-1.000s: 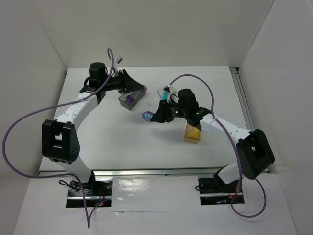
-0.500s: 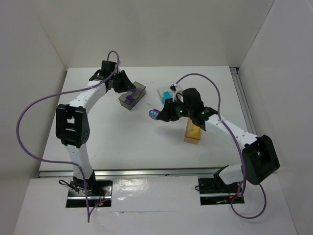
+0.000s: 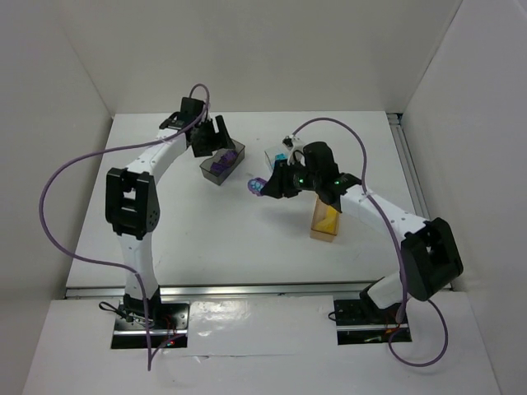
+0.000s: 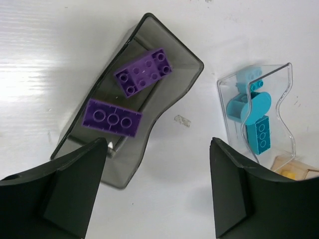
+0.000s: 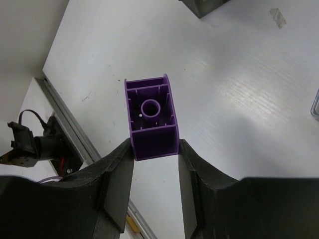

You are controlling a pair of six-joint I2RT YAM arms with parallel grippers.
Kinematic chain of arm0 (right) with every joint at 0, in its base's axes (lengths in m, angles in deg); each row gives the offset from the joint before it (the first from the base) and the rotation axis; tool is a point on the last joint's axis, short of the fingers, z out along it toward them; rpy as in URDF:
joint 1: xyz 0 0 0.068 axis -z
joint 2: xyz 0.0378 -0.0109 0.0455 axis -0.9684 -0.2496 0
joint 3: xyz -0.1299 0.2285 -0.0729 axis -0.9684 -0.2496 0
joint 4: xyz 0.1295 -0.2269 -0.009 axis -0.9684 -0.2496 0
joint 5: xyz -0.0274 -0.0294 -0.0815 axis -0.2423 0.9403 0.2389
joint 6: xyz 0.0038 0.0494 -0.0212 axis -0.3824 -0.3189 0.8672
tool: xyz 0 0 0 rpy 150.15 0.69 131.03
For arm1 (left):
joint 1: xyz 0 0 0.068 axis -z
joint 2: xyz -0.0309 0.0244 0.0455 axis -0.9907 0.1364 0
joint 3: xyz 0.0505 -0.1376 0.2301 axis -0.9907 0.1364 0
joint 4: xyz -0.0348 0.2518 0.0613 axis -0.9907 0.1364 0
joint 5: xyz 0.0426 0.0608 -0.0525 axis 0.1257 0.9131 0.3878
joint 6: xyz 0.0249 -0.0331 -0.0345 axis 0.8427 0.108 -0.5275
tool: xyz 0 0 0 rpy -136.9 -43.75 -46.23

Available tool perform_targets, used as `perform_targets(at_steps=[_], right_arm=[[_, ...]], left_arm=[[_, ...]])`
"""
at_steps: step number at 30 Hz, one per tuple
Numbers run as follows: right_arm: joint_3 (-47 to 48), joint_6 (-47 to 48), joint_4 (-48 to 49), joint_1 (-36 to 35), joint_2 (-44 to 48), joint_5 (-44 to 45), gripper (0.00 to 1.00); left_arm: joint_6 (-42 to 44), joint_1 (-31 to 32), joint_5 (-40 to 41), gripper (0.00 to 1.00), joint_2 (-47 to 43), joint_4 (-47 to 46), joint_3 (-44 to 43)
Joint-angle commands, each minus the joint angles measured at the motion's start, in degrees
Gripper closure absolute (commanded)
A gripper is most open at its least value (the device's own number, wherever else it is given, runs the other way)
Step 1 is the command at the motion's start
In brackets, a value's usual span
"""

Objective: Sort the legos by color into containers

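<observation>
My right gripper needs to carry its purple brick outward and to the left in the top view, over the dark grey bin holding the purple legos.
The smoky dark grey bin (image 4: 185,83) holds two purple legos (image 4: 143,72), one beside the other (image 4: 112,117). My left gripper (image 4: 157,167) hangs open and empty just above that bin's far end (image 3: 224,161). My right gripper (image 5: 155,149) is shut on a purple brick (image 5: 152,117), underside toward the camera, lifted above the table between the bins (image 3: 257,188). The clear bin (image 4: 284,107) holds teal legos (image 4: 251,107). The amber-tan bin (image 3: 324,220), with yellow inside, sits under the right forearm.
A corner of the dark bin (image 5: 202,6) shows at the top of the right wrist view. The table's near rail (image 5: 75,127) runs to the left of the held brick in that view. Purple cables loop off both arms.
My left gripper has come down to the dark bin and its jaws have opened. My right gripper has drifted slightly back and right with the purple brick still in it.
</observation>
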Motion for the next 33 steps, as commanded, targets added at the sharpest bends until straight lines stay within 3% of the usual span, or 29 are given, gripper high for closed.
perform_targets(at_steps=[1,7,10,17,20,22,25,26,30,33], right_arm=[[6.8,-0.1,2.7,0.4,-5.0,-1.6,0.88],[20.7,-0.1,1.2,-0.3,-17.5,2.3,0.88],[33.1,-0.1,-1.9,-0.9,-27.7,7.3,0.88],[54.1,-0.1,-7.5,-2.1,-44.8,7.8,0.81],[61.3,0.4,-10.2,-2.1,-50.3,7.8,0.69],[63.6,1.5,-10.8,-2.1,-52.2,5.5,0.37],[65.8,2.6,-12.4,-2.1,-52.0,6.2,0.20],[65.0,2.6,-12.4,-2.1,-50.9,7.0,0.10],[57.1,4.3,-10.6,-2.1,-41.7,12.8,0.04],[49.0,4.3,-10.6,-2.1,-32.3,22.8,0.01]], left_arm=[[1.8,0.1,4.5,0.13,-7.6,4.3,-2.3],[-3.0,-2.3,10.0,0.14,-24.6,4.8,8.3],[-4.2,-4.6,11.1,0.16,-32.3,4.8,14.2],[-3.6,-8.4,8.0,0.16,-39.6,4.7,20.2],[-3.1,-9.9,6.5,0.16,-41.5,4.7,22.4],[-2.6,-10.5,6.5,0.16,-42.1,4.7,23.0],[-2.6,-11.0,6.0,0.16,-42.6,4.7,23.7],[-2.6,-11.0,5.4,0.16,-42.6,4.7,23.7],[-2.6,-11.0,4.8,0.16,-43.1,4.7,24.8],[-2.1,-11.0,4.8,0.16,-43.1,4.7,25.3]])
